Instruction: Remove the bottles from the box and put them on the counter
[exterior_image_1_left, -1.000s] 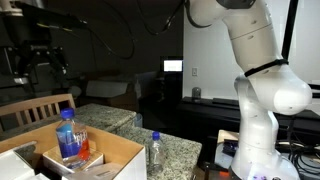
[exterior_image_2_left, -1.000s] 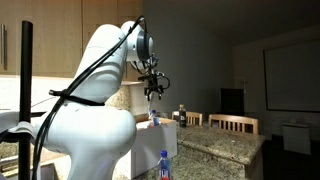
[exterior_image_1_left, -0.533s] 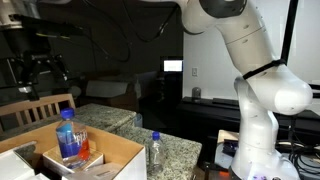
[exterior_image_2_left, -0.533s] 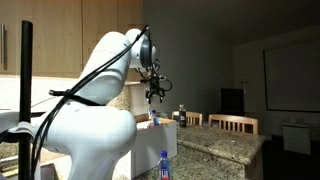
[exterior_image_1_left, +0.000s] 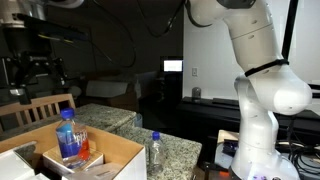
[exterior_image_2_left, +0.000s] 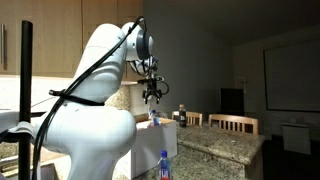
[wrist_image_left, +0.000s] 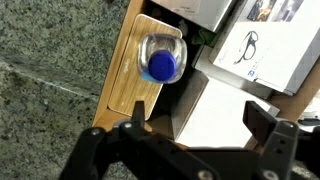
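Next, my gripper shifts over the labelled bottle (exterior_image_1_left: 67, 136) and lowers its open fingers around the bottle's blue cap.
The labelled bottle (exterior_image_1_left: 67, 136) with a blue cap stands upright in the brown cardboard box (exterior_image_1_left: 112, 160). From above it shows in the wrist view (wrist_image_left: 162, 62), on a wood-grain surface. Another blue-capped bottle (exterior_image_1_left: 155, 150), with a red and blue label, stands on the speckled granite counter (exterior_image_1_left: 182, 150) beside the box. My gripper (exterior_image_1_left: 30, 72) hangs high above the box, open and empty. In the wrist view its fingers (wrist_image_left: 200, 135) spread wide, with the bottle ahead of them and to the left. The gripper also shows in an exterior view (exterior_image_2_left: 152, 93).
White cartons and printed papers (wrist_image_left: 262, 40) lie in the box next to the bottle. Granite counter (wrist_image_left: 50, 60) runs along the box's side. A wooden chair back (exterior_image_1_left: 35, 108) stands behind the box. The robot's white base (exterior_image_1_left: 262, 120) rises at the counter's end.
The gripper has dropped slightly above the box and stays open. The bottles and the box have not moved.
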